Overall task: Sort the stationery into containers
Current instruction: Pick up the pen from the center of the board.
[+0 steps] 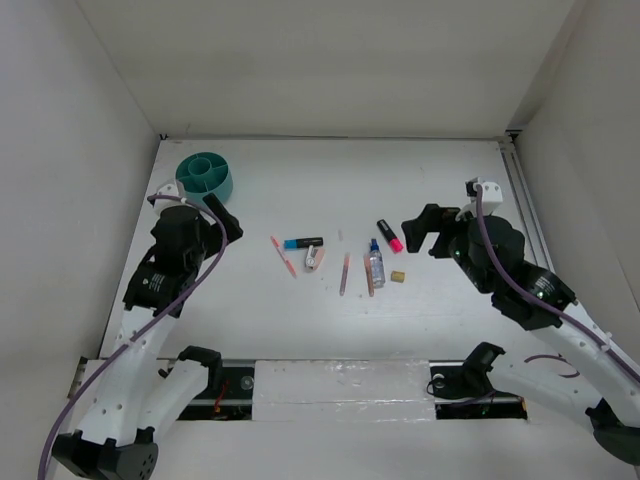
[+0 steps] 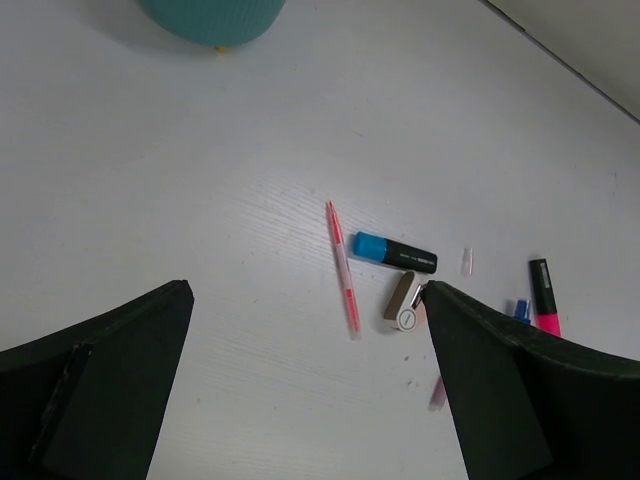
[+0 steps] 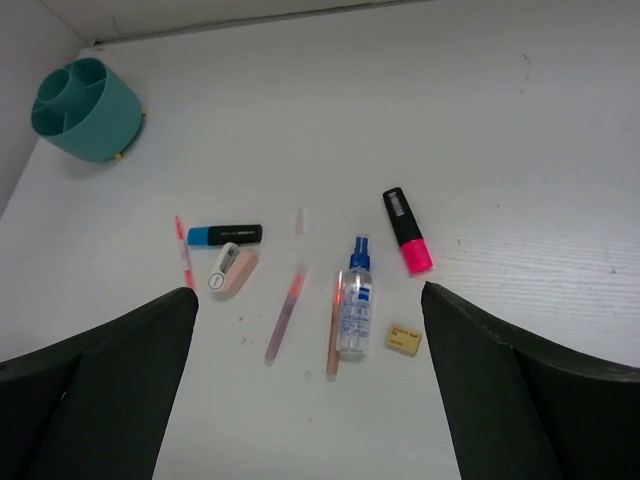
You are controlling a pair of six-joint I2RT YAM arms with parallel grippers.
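Note:
The salmon-pink pen lies nearest in the row, so my left gripper should next go down toward the right in the top view onto the salmon-pink pen's pale middle (image 1: 284,257) (image 2: 344,270).
The stationery lies in a loose row mid-table: a salmon-pink pen (image 1: 283,255), a blue-ended marker (image 1: 303,242), a pink-white mini stapler (image 1: 315,258), two more pens (image 3: 285,315) (image 3: 335,325), a blue-capped clear bottle (image 3: 355,310), a pink-ended marker (image 3: 407,230) and a tan block (image 3: 403,339). The round teal container (image 1: 205,175) with inner dividers stands at the far left. My left gripper (image 1: 225,222) hovers open between the tub and the row, holding nothing. My right gripper (image 1: 425,232) hangs open and holding nothing just right of the pink marker.
White walls close in the table on the left, back and right. A rail runs along the right edge (image 1: 520,190). A small clear pen cap (image 3: 298,221) lies beyond the middle pens.

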